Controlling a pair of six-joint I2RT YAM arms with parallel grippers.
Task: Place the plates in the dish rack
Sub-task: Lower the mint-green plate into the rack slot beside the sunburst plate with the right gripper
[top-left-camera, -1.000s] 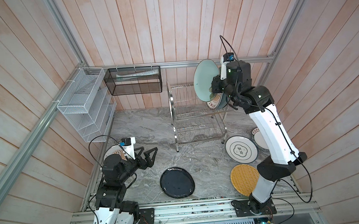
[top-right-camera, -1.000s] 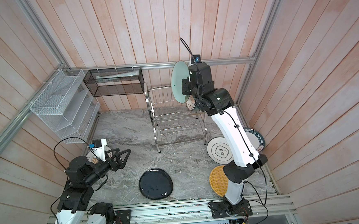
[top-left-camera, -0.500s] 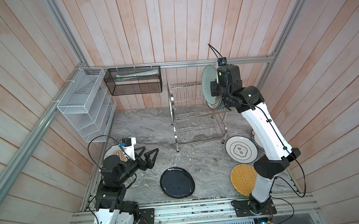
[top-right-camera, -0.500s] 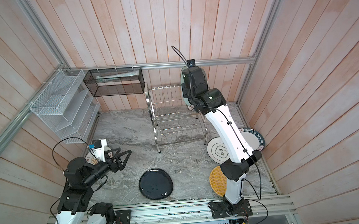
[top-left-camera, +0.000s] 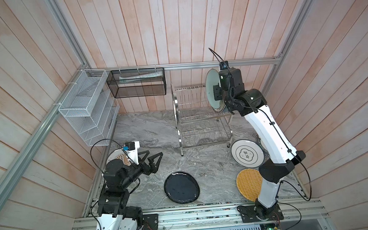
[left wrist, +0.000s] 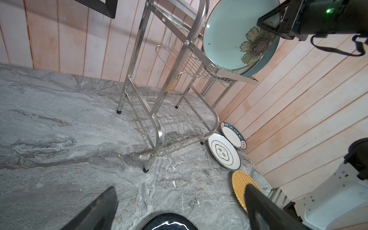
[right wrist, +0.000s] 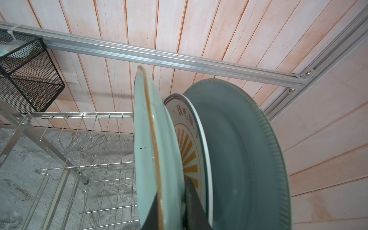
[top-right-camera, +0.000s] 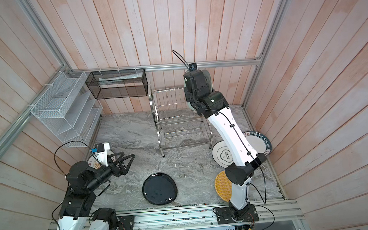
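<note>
My right gripper edges toward the black mesh basket, lowers and releases the green plate's rim next; the empty rack wires [top-left-camera: 209,111] [right wrist: 128,184] beside the sunburst plate lie below, that way.
My right gripper [right wrist: 171,207] is shut on the rim of the pale green flowered plate [right wrist: 145,149], held upright on edge over the right end of the dish rack's [top-left-camera: 197,119] upper tier. Beside it in the rack stand an orange-sunburst plate [right wrist: 187,143] and the grey-blue plate [right wrist: 239,159]. My left gripper [top-left-camera: 153,155] hangs open above the table, just behind the dark navy plate [top-left-camera: 181,186]. Another sunburst plate [top-left-camera: 115,155] lies under the left arm. Two white lettered plates [top-left-camera: 246,153] [top-right-camera: 258,141] and the yellow woven plate [top-left-camera: 248,183] lie at the right.
A white mesh organiser [top-left-camera: 88,108] hangs on the left wall and a black mesh basket [top-left-camera: 137,82] on the back wall, close to the rack's left end. Wooden walls close in three sides; a metal rail [top-left-camera: 195,215] runs along the front.
The right arm has turned the green plate from facing the camera to nearly edge-on and brought it closer to the plates standing in the rack. The left arm has hardly moved.
</note>
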